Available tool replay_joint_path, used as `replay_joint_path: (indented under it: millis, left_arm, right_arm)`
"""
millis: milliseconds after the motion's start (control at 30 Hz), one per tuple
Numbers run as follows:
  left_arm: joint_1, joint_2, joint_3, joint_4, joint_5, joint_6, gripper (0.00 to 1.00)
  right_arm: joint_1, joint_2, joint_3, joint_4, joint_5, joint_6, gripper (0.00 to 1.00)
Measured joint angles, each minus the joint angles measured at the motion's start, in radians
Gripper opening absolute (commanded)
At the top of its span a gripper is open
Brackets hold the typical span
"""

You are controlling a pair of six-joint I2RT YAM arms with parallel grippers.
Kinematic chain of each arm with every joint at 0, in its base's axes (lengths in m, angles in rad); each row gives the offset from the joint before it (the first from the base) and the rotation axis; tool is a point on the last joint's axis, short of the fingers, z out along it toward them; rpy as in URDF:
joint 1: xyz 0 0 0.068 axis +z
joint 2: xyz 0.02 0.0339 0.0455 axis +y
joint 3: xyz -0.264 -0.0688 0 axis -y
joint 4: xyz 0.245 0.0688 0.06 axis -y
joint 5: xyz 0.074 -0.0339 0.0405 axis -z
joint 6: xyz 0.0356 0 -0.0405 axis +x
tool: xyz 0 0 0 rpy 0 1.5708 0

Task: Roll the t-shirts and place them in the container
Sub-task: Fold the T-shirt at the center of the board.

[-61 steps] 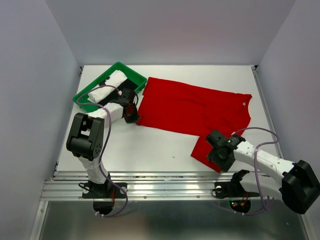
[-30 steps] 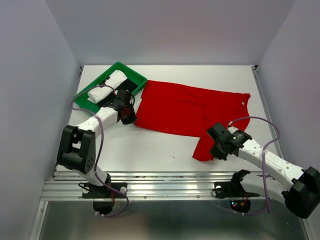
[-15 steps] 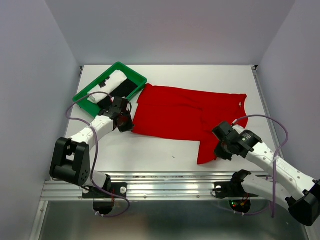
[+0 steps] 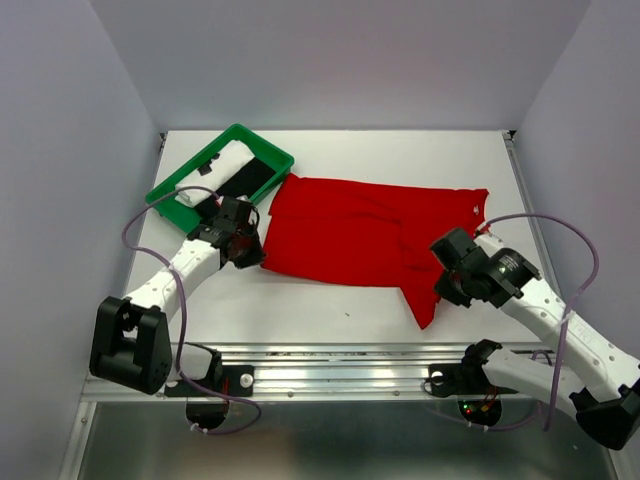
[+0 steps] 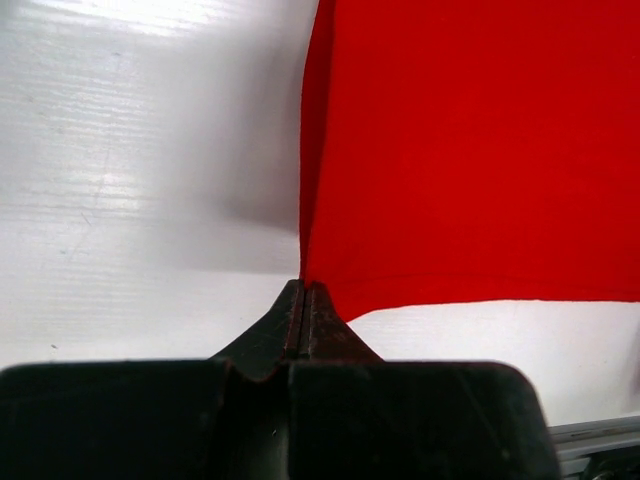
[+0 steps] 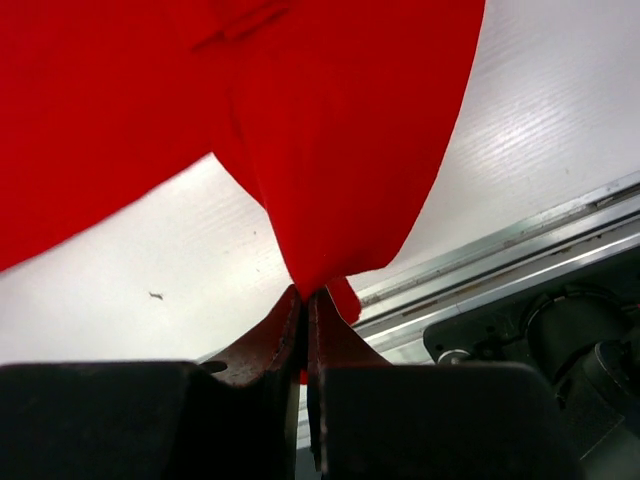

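The red t-shirt lies spread outward of the pinched fold, so the robot's right gripper will carry the fold outward toward the shirt's far edge and release.
The red t-shirt lies spread across the middle of the table. My left gripper is shut on its near left corner, and the cloth rises straight out of the closed tips. At the shirt's near right part my right gripper is shut on a fold, and a pointed flap hangs below it. In the right wrist view the red cloth comes out of the pinched tips. A rolled white t-shirt and a black t-shirt lie in the tray.
The green tray stands at the back left, just beyond my left wrist. A metal rail runs along the table's near edge, close under the right gripper. Grey walls close in the left, right and back sides.
Both grippers have kept their hold. The right one has moved rightward and away from the rail, pulling the flap into a narrow point. The left arm has drawn back toward its base and the shirt has shifted slightly left.
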Motion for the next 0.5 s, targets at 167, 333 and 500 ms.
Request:
replay_joint_path:
  millis: [167, 333, 500]
  left_arm:
    - [0.0, 0.055, 0.08, -0.013, 0.009, -0.001, 0.0]
    - [0.0, 0.131, 0.174, -0.015, 0.011, 0.0, 0.0]
    - [0.003, 0.193, 0.238, -0.013, 0.01, 0.004, 0.0]
  right_arm:
    - [0.0, 0.095, 0.1, -0.009, 0.1, -0.002, 0.01]
    - [-0.001, 0.209, 0.185, -0.011, 0.192, -0.023, 0.01]
    - [-0.049, 0.291, 0.245, 0.005, 0.236, -0.087, 0.01]
